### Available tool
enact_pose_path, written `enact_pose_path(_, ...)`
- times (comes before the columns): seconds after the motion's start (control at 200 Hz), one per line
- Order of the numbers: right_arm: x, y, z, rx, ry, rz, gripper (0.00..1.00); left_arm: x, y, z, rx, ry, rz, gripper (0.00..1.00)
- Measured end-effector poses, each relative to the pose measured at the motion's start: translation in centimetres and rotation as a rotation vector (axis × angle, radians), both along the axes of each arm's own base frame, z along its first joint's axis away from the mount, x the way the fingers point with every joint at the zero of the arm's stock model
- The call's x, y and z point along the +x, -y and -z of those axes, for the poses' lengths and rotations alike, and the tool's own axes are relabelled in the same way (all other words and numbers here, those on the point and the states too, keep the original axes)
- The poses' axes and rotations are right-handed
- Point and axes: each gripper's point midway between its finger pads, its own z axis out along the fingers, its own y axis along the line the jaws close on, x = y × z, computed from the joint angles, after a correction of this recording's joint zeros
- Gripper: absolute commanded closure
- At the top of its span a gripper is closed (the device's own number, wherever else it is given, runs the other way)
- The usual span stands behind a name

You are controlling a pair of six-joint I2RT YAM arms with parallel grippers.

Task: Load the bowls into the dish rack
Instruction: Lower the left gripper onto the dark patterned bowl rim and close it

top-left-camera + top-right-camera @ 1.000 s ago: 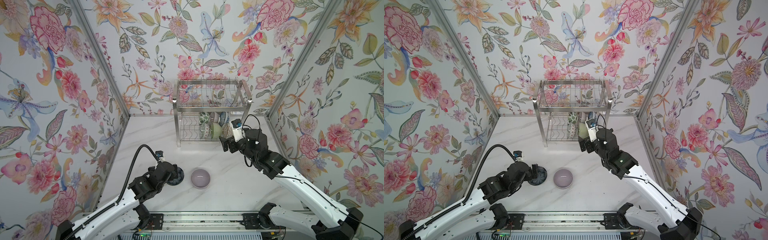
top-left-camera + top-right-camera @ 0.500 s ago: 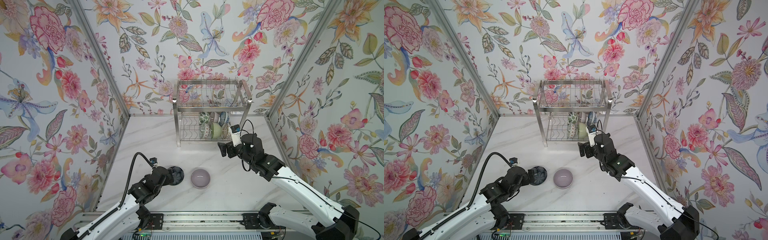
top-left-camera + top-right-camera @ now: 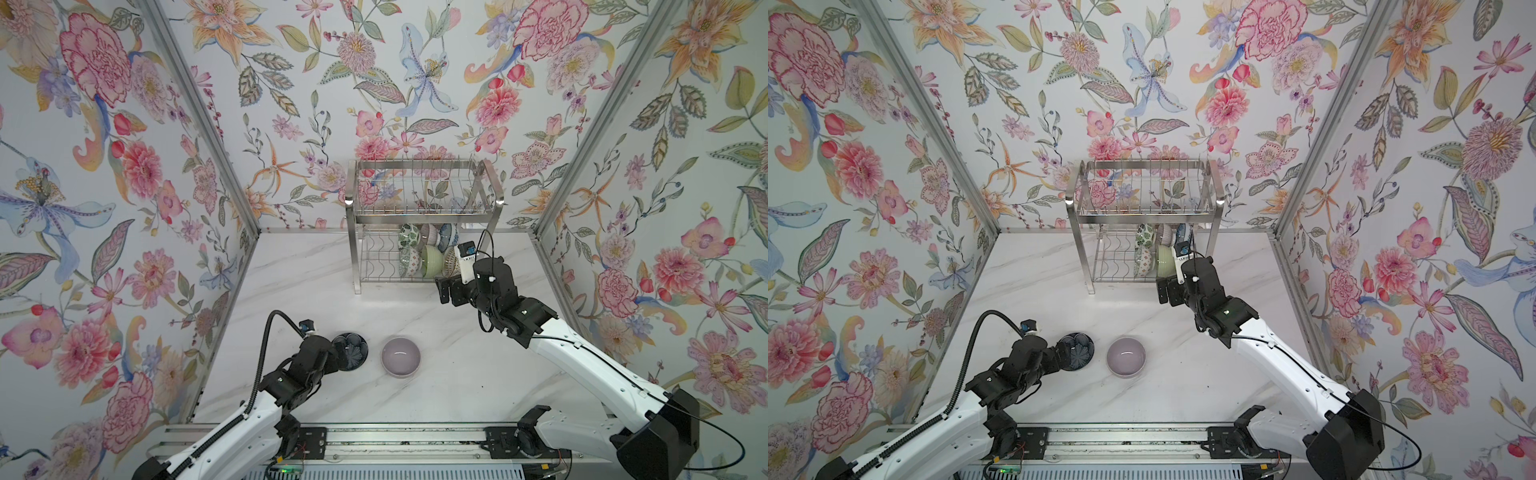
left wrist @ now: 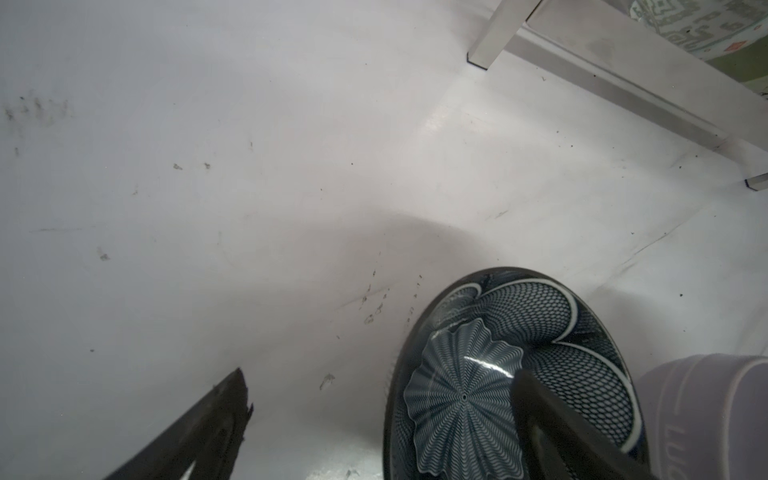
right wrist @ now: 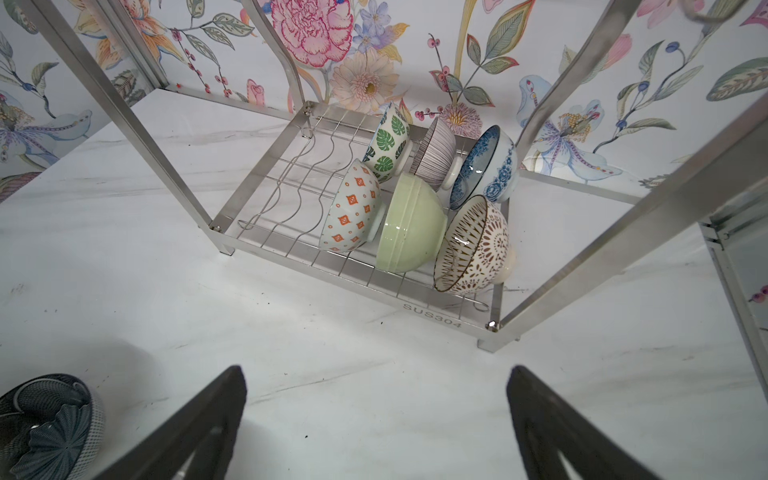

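Note:
The part of the dark bowl's rim opposite the lilac bowl is below my left gripper, between its open fingers, so my left gripper needs to move down and close on it.
The dish rack (image 3: 424, 216) (image 3: 1144, 208) stands at the back centre. On its lower shelf (image 5: 432, 320) several bowls lean on edge, among them a green one (image 5: 411, 224) and a brown lattice one (image 5: 473, 245). A dark flower bowl (image 3: 353, 353) (image 3: 1079, 353) (image 4: 469, 399) (image 5: 45, 419) and a lilac bowl (image 3: 400, 356) (image 3: 1126, 356) (image 4: 706, 415) sit upright near the front. My left gripper (image 3: 338, 347) (image 4: 379, 374) is open, one finger inside the dark bowl and the other outside its rim. My right gripper (image 3: 446, 291) (image 5: 374, 374) hangs open and empty in front of the rack.
Floral walls with metal corner posts (image 3: 199, 124) close in the left, back and right of the marble table (image 3: 291, 291). The arms' mounting rail (image 3: 395, 440) runs along the front edge. The lower shelf's wavy wires (image 5: 299, 178) beside the bowls are bare.
My left arm has sunk lower and drawn toward the front, its gripper still at the dark bowl. My right gripper has shifted slightly left in front of the rack.

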Motion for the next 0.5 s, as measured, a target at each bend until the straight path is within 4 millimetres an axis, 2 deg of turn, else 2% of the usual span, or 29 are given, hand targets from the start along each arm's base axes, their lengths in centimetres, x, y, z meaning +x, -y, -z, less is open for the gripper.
enact_pose_path(0.15, 0.1, -0.1, -0.1, 0.003, 0.001, 0.002, 0.01, 0.2, -0.1, 0.7, -0.009, -0.019, 0.003, 0.12)
enact_pose_path(0.5, 0.8, -0.5, 0.5, -0.010, -0.018, 0.002, 0.01, 0.9, 0.3, 1.3, -0.020, -0.033, 0.036, 0.49)
